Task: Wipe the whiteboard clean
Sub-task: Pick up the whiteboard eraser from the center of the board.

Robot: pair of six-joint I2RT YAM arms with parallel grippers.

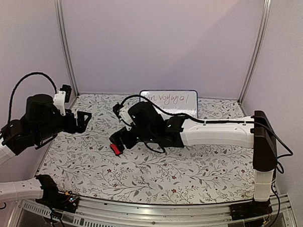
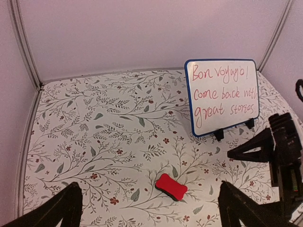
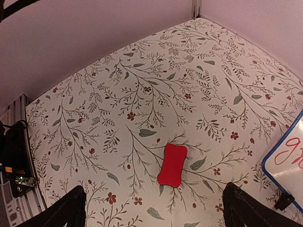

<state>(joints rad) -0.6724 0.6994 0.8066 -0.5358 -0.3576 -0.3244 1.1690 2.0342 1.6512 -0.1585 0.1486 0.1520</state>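
Note:
My right gripper comes down next, its open fingers astride the red eraser's narrow middle (image 1: 116,149) (image 3: 173,165), since the eraser lies flat on the tabletop below my gripper.
The whiteboard (image 1: 169,100) stands upright on two black clip feet at the back middle of the table, blue-rimmed and covered in red handwriting (image 2: 222,97); its lower corner shows in the right wrist view (image 3: 286,161). A small red eraser (image 1: 115,148) lies flat on the table in front of it (image 2: 171,186) (image 3: 172,165). My right gripper (image 1: 119,141) hovers open well above the eraser, its jaws wide and empty (image 3: 156,208). My left gripper (image 1: 83,121) hangs open and empty at the left, facing the eraser and board (image 2: 151,208).
A floral cloth (image 1: 189,170) covers the table. Plain walls and metal corner posts (image 1: 64,39) enclose it on three sides. The right arm (image 1: 216,131) stretches across the middle. A metal rail with cables (image 1: 137,213) runs along the near edge.

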